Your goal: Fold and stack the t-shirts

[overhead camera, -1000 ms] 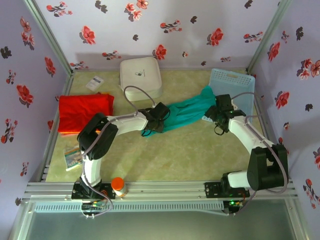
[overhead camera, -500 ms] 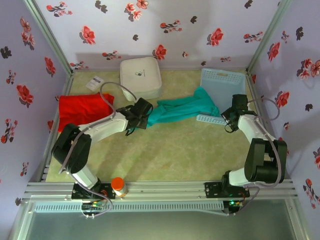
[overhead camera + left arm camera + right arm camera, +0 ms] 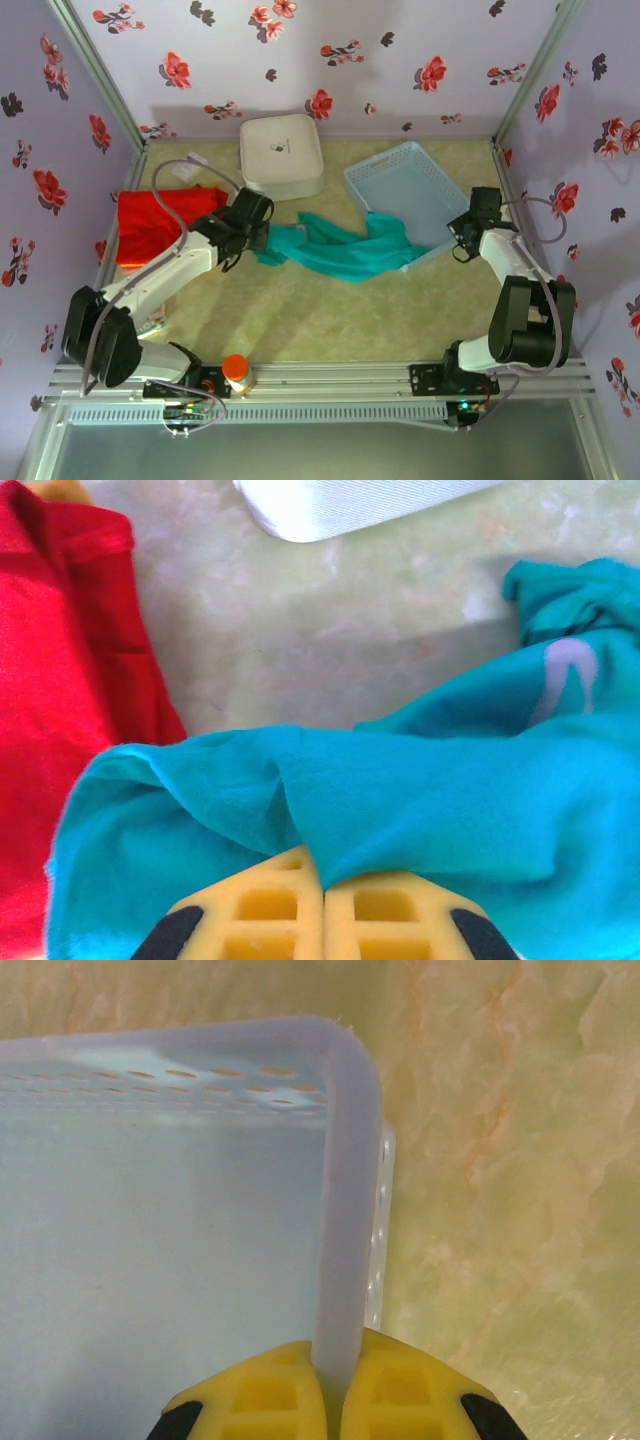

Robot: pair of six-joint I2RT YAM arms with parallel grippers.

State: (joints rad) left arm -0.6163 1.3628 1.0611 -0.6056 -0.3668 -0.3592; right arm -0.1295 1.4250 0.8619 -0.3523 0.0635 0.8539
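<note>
I will next pull my left gripper back toward the red t-shirt [image 3: 155,220] and then let go of the teal end. The bare tabletop [image 3: 238,278] beside the red t-shirt is back of my left gripper.
A teal-green t-shirt [image 3: 335,250] lies crumpled across the middle of the table, its right end against the light-blue basket [image 3: 400,185]. My left gripper [image 3: 250,232] is shut on the teal shirt's left end; in the left wrist view the cloth [image 3: 400,800] bunches out from between the yellow fingers [image 3: 270,910], a white print [image 3: 565,675] showing at the right. The red t-shirt [image 3: 155,220] lies at the left, also at the left edge of the left wrist view [image 3: 60,710]. My right gripper [image 3: 462,235] is shut on the basket's rim [image 3: 345,1210] at its right corner.
A white rounded box [image 3: 280,155] sits at the back middle, a small card [image 3: 188,165] left of it. An orange-capped bottle [image 3: 236,372] stands at the near edge by the left arm's base. Flowered walls close in the sides and back.
My left gripper has dragged the teal shirt leftward toward the red one. The right gripper left the shirt, went to the basket's right corner and shut on its rim; the basket has turned.
</note>
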